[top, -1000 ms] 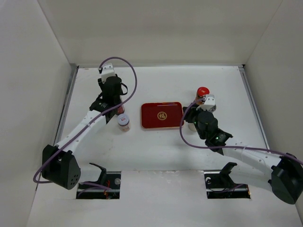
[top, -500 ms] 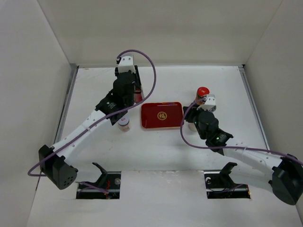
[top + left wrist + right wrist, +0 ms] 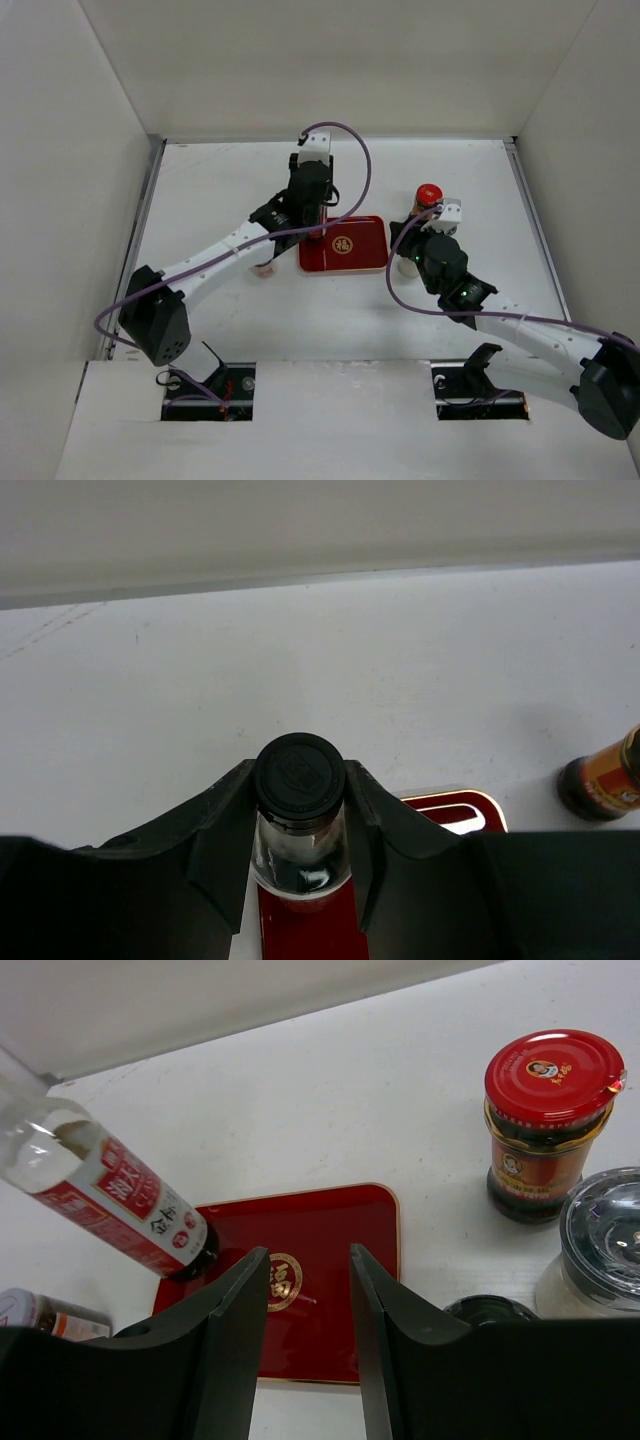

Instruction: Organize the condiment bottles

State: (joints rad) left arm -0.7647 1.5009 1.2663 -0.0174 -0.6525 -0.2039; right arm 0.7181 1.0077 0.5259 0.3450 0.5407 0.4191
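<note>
My left gripper lowers the bottle (image 3: pixel 298 780) slightly next and releases the bottle's neck, as the red tray's far corner lies below my left gripper, the bottle's base already over that spot.
My left gripper (image 3: pixel 318 212) is shut on the tall clear black-capped bottle (image 3: pixel 298 780), gripping just under its cap. The bottle (image 3: pixel 110 1200) is upright, with its base at the far left part of the red tray (image 3: pixel 352 246). My right gripper (image 3: pixel 308 1290) is open and empty, just right of the tray (image 3: pixel 330 1290). Beside it stand the red-capped jar (image 3: pixel 550 1120), the grey-lidded jar (image 3: pixel 600 1245) and the short black-capped jar (image 3: pixel 490 1310). The short white-lidded jar (image 3: pixel 263 268) stands left of the tray, partly under my left arm.
White walls close in the table on the left, back and right. The red-capped jar (image 3: pixel 428 196) stands just beyond my right wrist; its lower part also shows in the left wrist view (image 3: pixel 600 780). Two dark fixtures sit in slots at the near edge.
My left arm has swung to the right with the tall bottle, from the left side of the table to over the tray's left end. The right arm has barely moved.
</note>
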